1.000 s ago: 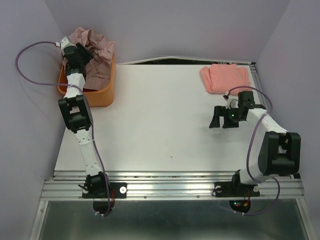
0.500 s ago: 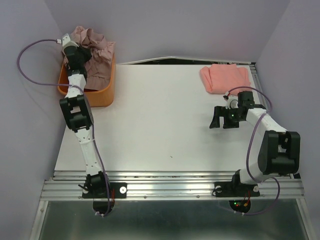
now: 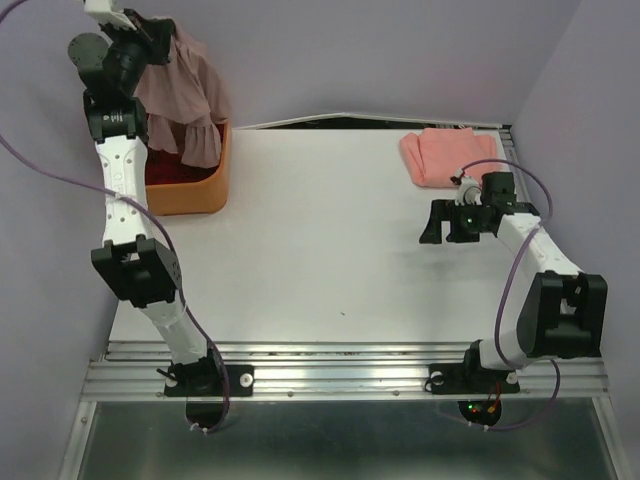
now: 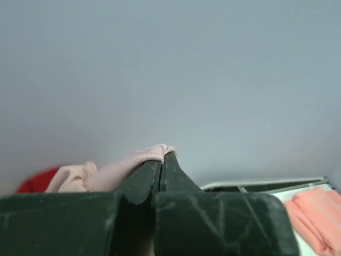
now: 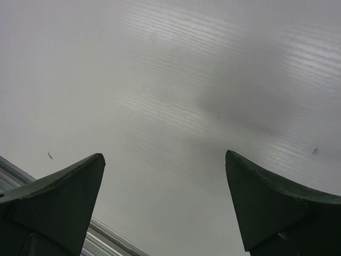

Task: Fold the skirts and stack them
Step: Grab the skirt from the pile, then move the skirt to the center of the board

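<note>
My left gripper moves back, to the right in the top view and down to the bare tabletop next, releasing the skirt there because the spot lies empty.
A dusty mauve-pink skirt (image 3: 185, 95) hangs from my left gripper (image 3: 160, 30), which is shut on its upper edge high above the orange tub (image 3: 195, 190); its ruffled hem still reaches the tub's rim. In the left wrist view the cloth (image 4: 128, 162) is pinched between the closed jaws of the gripper (image 4: 161, 156). A brighter salmon-pink skirt (image 3: 450, 155) lies folded at the table's far right, also seen at the left wrist view's corner as pink cloth (image 4: 317, 216). My right gripper (image 3: 448, 222) hovers open just in front of it, over bare table (image 5: 176, 106), with nothing between its fingers.
The orange tub stands at the far left corner against the purple wall, with something red (image 3: 165, 172) inside it. Purple walls close in the left, back and right. A metal rail (image 3: 350, 350) runs along the near table edge.
My left gripper shut on the mauve skirt in the tub and rose sharply, lifting it out so it hangs. The right gripper shifted slightly up and right, still open.
</note>
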`<state>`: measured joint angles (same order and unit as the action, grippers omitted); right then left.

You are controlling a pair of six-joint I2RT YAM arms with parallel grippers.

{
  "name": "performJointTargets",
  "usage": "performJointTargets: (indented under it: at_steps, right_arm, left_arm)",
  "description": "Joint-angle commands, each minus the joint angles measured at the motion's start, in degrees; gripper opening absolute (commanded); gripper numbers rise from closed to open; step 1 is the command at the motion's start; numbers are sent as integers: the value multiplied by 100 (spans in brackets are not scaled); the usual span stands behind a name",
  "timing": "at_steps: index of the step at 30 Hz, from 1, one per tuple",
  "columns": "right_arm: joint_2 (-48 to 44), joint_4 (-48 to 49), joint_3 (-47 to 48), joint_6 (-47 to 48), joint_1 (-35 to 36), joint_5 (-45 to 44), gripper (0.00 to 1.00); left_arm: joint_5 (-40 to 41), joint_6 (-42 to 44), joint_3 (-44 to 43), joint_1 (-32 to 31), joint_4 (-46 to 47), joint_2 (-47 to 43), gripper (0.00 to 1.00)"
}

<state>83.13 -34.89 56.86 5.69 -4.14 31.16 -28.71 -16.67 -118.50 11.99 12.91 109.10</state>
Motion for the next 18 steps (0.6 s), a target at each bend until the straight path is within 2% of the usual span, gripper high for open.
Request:
performJointTargets:
  at_steps: [1,6,11,14,16,18]
  right_arm:
    - [-306,211,553,125,-8,171,100]
    - [-561,211,932,142,-8,119,100]
    - [-842,202,941,353,-8,-153,100]
    - [-1018,185,897,573,-60,-233,100]
    - [-1071,106,888,870,-191,-259,100]
    - [-1080,-78,888,1265,-315,-277,100]
  left_arm:
    - [-863,401,-805,-258,19,-828,0]
    - [-1970,199,-1202,-732,-25,-1329,0]
    - [-2944,-160,-772,-1470,-7,-1795,0]
    - [-3726,-284,35,-1892,1,-1997,0]
    - [-4192,-163,1001,-2164,-104,-2138,0]
    - [-4213,371,1938,-2323,-874,-2226,0]
